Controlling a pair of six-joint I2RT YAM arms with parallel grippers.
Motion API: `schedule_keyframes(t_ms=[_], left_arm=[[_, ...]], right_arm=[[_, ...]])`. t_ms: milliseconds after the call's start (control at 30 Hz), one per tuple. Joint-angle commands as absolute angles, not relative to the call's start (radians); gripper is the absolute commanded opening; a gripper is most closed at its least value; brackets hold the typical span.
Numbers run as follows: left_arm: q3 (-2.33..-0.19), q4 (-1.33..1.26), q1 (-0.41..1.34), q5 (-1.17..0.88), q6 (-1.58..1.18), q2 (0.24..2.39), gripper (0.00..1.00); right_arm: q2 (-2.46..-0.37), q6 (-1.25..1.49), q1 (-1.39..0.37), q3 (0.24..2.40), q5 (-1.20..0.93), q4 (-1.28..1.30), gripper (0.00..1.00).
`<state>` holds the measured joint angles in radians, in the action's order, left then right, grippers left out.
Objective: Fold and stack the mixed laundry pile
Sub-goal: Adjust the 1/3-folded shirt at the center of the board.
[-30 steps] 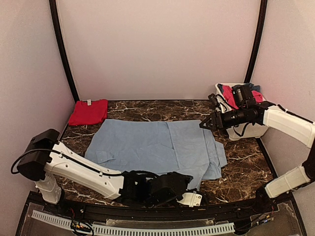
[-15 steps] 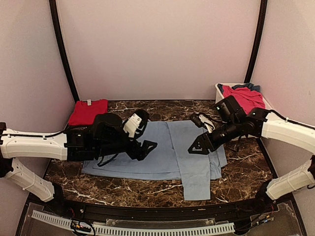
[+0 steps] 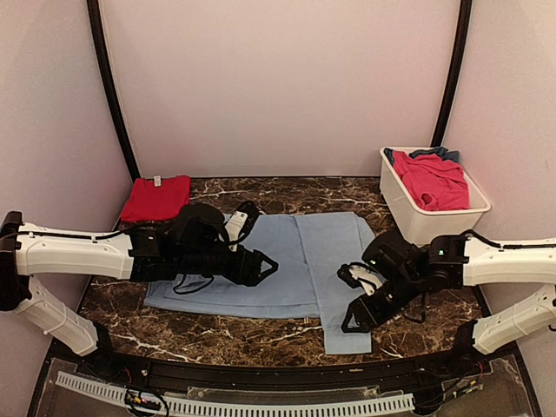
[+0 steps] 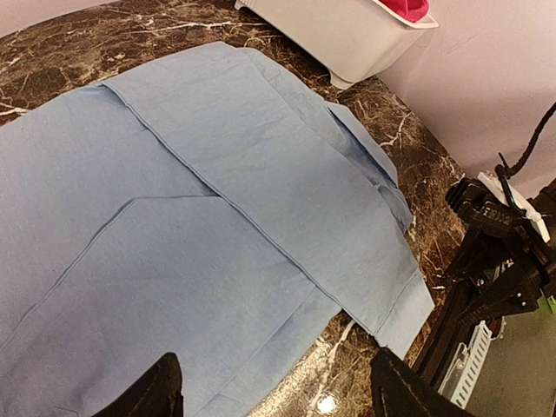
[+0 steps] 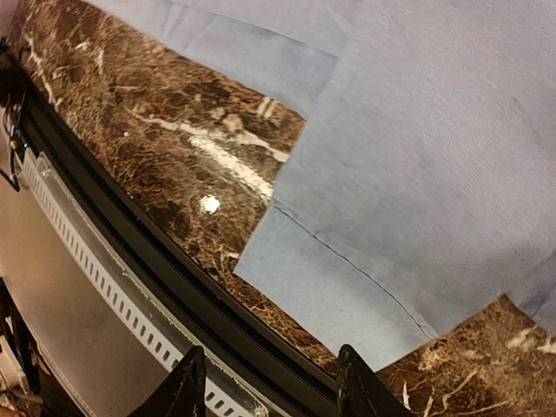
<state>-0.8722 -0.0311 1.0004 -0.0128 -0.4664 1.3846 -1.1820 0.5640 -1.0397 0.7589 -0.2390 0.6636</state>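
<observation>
My right gripper should move its fingers down to the front corner of the shirt's narrow part, on the tub's side, and close there, because that corner sticks out alone.
The light-blue shirt (image 3: 287, 261) lies flat and partly folded on the marble table, with a narrow strip (image 3: 347, 326) reaching toward the front edge. My left gripper (image 3: 266, 266) hovers open over the shirt's middle; the left wrist view shows the shirt (image 4: 217, 174) beyond the left gripper (image 4: 278, 391), nothing between the fingers. My right gripper (image 3: 351, 318) is open just above the strip's front corner. The right wrist view has the right gripper (image 5: 271, 382) above the shirt's corner (image 5: 347, 295). A folded red piece (image 3: 155, 198) lies at the back left. Red and darker blue pieces (image 3: 430, 178) fill the tub.
The white plastic tub (image 3: 426, 221) stands at the back right, also showing as the tub (image 4: 347, 35) in the left wrist view. A black rail with a slotted white strip (image 5: 113, 261) runs along the table's front edge. Pale walls close in the table on three sides.
My left arm swung from the front edge to above the shirt's middle. My right gripper came from beside the tub down to the shirt's front right strip. The shirt lies about as wide as before.
</observation>
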Motion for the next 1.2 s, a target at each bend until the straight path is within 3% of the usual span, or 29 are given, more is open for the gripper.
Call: schedule_keyframes(t_ms=[0, 433, 667, 800, 933, 1000, 1167], left_arm=[[-0.864, -0.072, 1.004, -0.046, -0.496, 1.387, 0.73], [-0.901, -0.049, 1.004, 0.030, -0.479, 1.383, 0.76], [-0.859, -0.059, 1.002, 0.071, -0.512, 1.343, 0.78], [-0.855, -0.046, 1.002, 0.097, -0.497, 1.318, 0.79], [-0.860, -0.021, 1.000, 0.129, -0.482, 1.306, 0.78], [-0.869, 0.007, 0.995, 0.135, -0.508, 1.309, 0.77], [-0.861, 0.033, 0.976, 0.084, -0.593, 1.308, 0.75]], right_arm=[[-1.105, 0.720, -1.046, 0.714, -0.142, 0.752, 0.47], [-1.167, 0.838, -1.047, 0.604, -0.147, 0.720, 0.54], [-1.246, 0.859, -1.033, 0.548, -0.192, 0.545, 0.54], [-1.264, 0.892, -1.033, 0.502, -0.255, 0.389, 0.46], [-1.195, 0.882, -1.033, 0.533, -0.241, 0.345, 0.22], [-1.143, 0.873, -1.034, 0.570, -0.224, 0.317, 0.03], [-1.085, 0.833, -1.007, 0.657, -0.182, 0.238, 0.00]])
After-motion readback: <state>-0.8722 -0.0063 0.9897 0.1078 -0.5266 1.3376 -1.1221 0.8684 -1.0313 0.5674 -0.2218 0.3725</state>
